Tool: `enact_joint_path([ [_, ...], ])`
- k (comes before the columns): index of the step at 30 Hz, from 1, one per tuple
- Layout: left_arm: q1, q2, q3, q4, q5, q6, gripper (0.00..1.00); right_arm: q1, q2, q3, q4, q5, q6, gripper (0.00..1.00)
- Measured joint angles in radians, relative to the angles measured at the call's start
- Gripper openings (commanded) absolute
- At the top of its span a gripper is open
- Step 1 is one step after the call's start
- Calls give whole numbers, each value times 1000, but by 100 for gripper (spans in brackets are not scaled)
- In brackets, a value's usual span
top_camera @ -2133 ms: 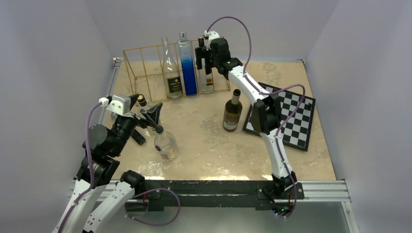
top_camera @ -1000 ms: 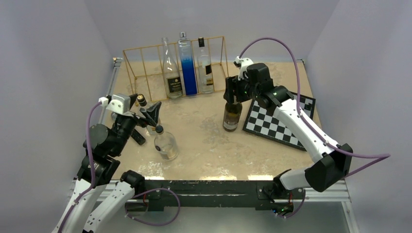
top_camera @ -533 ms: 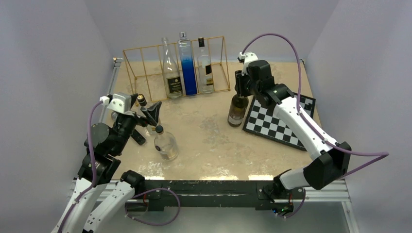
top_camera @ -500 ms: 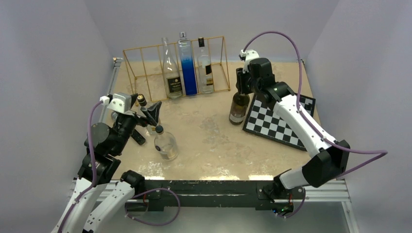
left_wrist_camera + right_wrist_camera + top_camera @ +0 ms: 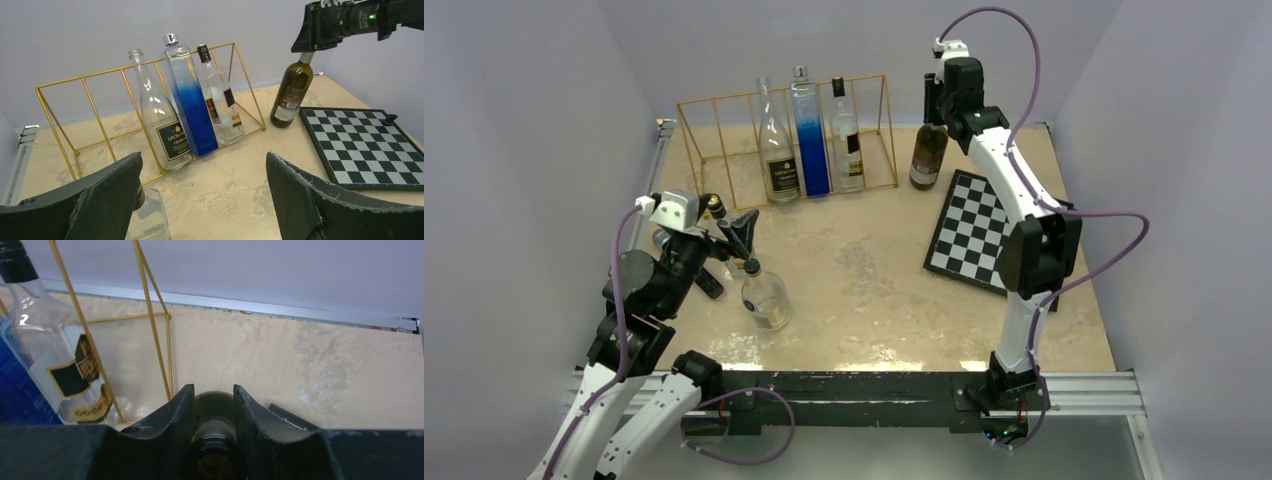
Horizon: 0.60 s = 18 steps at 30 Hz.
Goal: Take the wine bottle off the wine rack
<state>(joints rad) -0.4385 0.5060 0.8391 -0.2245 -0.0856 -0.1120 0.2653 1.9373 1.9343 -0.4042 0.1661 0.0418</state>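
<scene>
Next, my right gripper eases outward to bring the neck of the dark green wine bottle (image 5: 927, 155) over its base on the tabletop and releases it, since the bottle stands slightly tilted.
The gold wire wine rack (image 5: 724, 97) (image 5: 100, 75) stands at the back of the table. It holds a clear labelled bottle (image 5: 776, 150), a blue bottle (image 5: 809, 130) and a clear black-capped bottle (image 5: 847, 140). A dark green wine bottle (image 5: 927, 155) (image 5: 291, 95) (image 5: 214, 405) stands slightly tilted just outside the rack's right end. My right gripper (image 5: 936, 100) (image 5: 210, 390) is shut on its neck from above. My left gripper (image 5: 727, 255) (image 5: 202, 156) is open and holds nothing. One of its fingers is beside the cap of a clear bottle (image 5: 766, 298) (image 5: 147, 215) standing on the table.
A black-and-white chessboard (image 5: 984, 230) (image 5: 365, 150) lies flat at the right, close to the dark bottle's base. Grey walls close in the table on the left, back and right. A metal rail runs along the near edge by the arm bases.
My right gripper shut on the dark bottle's neck in the middle of the table, then carried it back and right to beside the rack's end. The left arm barely moved.
</scene>
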Motion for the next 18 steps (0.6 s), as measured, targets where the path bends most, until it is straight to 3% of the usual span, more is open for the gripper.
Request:
enact_joint_path([
  [4,0,2,0,0,0,0,97,-20,95,99,2,-3,10,0],
  [6,0,4,0,0,0,0,97,-27,104,110,0,-5,21,7],
  [16,0,7,0,0,-2,0,97,-36,103,115,18,0,26,68],
  [18,0,6,0,0,-3,0,97,-35,103,127,27,2,28,74],
])
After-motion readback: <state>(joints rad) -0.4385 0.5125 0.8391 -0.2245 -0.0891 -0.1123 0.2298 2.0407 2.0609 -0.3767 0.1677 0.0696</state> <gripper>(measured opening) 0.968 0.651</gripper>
